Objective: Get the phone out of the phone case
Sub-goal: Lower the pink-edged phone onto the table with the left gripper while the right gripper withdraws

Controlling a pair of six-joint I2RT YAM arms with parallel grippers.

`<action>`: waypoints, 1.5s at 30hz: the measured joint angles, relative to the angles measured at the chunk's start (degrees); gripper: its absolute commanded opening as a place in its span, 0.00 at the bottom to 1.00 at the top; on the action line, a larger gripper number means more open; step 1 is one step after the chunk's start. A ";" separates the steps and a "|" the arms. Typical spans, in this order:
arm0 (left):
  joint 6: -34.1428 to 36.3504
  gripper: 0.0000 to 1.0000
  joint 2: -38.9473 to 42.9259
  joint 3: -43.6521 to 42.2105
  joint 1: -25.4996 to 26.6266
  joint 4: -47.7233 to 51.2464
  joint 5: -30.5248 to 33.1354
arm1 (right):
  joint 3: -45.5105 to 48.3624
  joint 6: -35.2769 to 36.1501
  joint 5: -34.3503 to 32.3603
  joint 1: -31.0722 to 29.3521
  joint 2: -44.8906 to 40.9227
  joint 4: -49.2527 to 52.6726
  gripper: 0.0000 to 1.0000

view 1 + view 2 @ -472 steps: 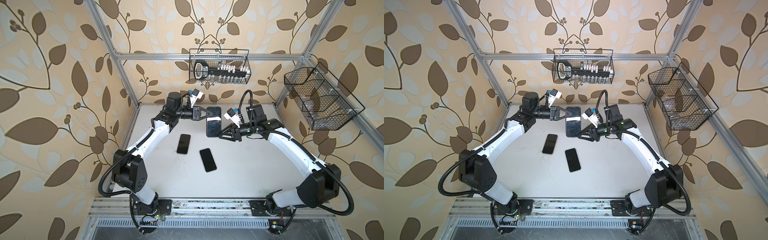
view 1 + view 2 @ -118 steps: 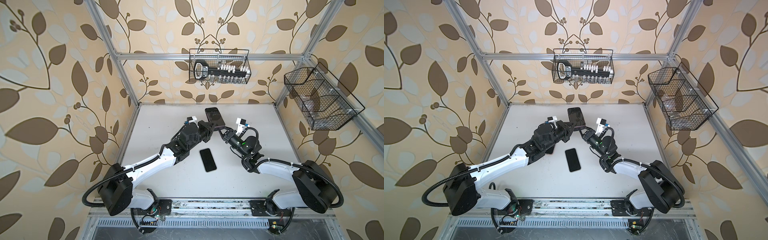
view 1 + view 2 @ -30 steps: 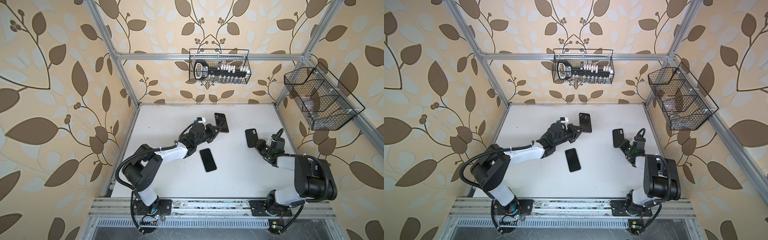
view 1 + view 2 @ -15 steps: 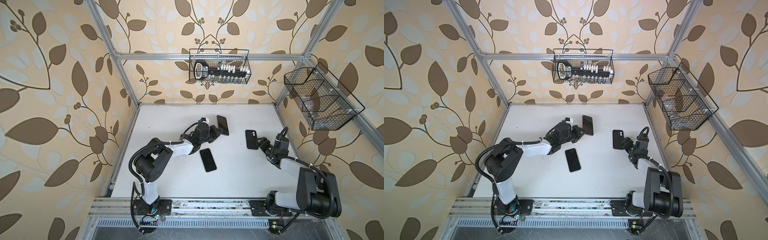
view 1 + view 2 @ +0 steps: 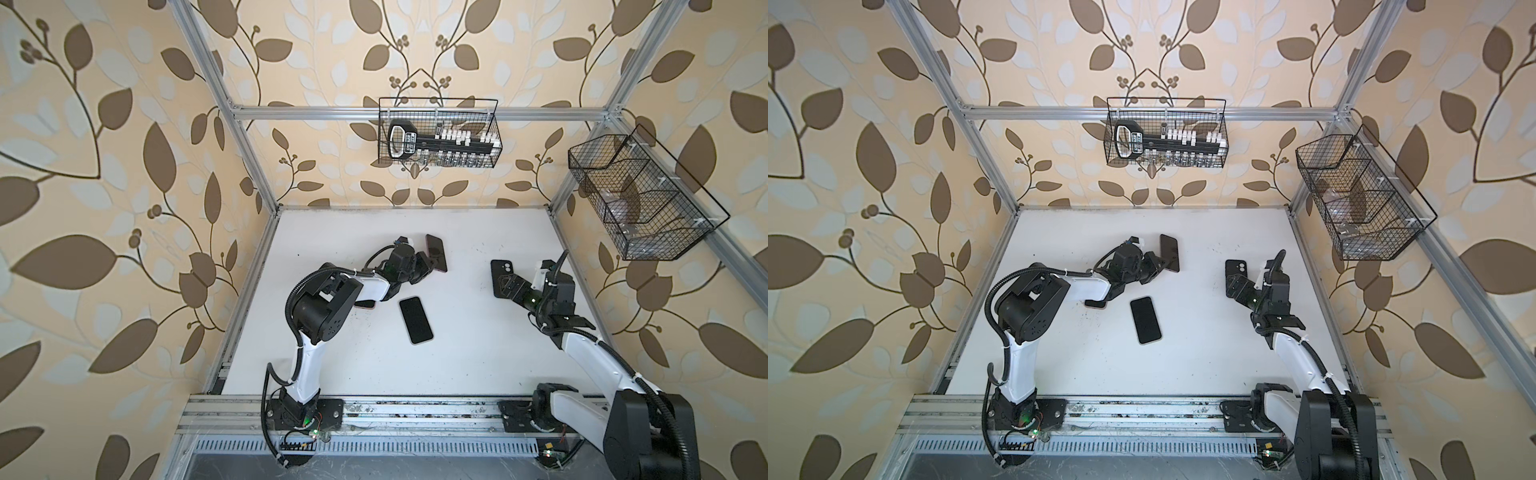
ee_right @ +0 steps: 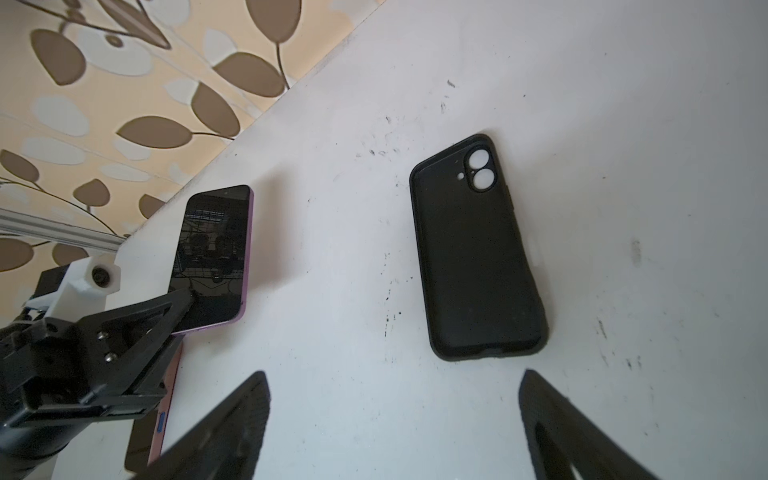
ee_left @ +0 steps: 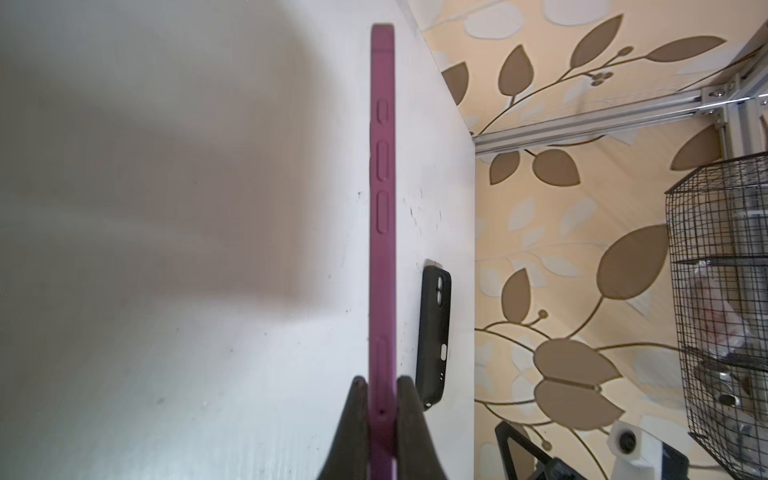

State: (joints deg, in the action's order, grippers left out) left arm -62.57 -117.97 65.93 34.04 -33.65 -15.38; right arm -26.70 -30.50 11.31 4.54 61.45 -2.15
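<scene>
The empty case [image 5: 500, 270] already lies apart. The phone's lower end comes free next, as my left gripper moves down onto the shadowed tabletop beneath the purple-edged phone and releases it.
My left gripper [image 5: 428, 266] [image 7: 382, 386] is shut on the lower end of the purple-edged phone [image 5: 436, 253] [image 5: 1169, 252] [image 7: 382, 208]. In the right wrist view the bare phone [image 6: 216, 253] shows its dark screen. The empty black phone case [image 5: 500, 270] [image 5: 1235, 270] [image 6: 473, 257] lies flat on the white table at the right, hollow side up, the table showing through its camera holes. My right gripper [image 5: 509, 289] [image 6: 392, 382] stands open just short of the case's near end, with nothing between its fingers.
A black phone [image 5: 415, 320] [image 5: 1145, 320] lies flat mid-table. Another phone [image 5: 365, 304] [image 6: 153, 424] lies partly under my left arm. One wire basket [image 5: 438, 139] hangs on the back wall and another wire basket [image 5: 640, 203] on the right wall.
My right gripper has opened wide and drawn back a little, leaving the case flat on the table. The left gripper still holds the phone, which has tilted slightly.
</scene>
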 measured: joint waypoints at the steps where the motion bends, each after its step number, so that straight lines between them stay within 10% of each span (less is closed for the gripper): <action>1: 0.24 0.00 -0.35 0.09 -0.15 -0.02 -0.31 | 0.00 0.22 -0.11 -0.33 0.02 0.63 0.97; 23: 2.27 0.03 -4.46 0.11 -1.51 -1.25 -2.45 | 0.04 1.20 -6.45 -8.35 -7.61 8.09 1.00; 45: 5.31 0.61 -4.02 0.24 -1.51 2.05 -0.55 | 0.13 1.18 -8.07 -10.05 -8.31 8.63 1.00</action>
State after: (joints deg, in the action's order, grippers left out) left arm -57.25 -121.99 66.17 32.53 -31.59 -15.92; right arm -26.57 -29.32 3.25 -5.52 53.15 6.48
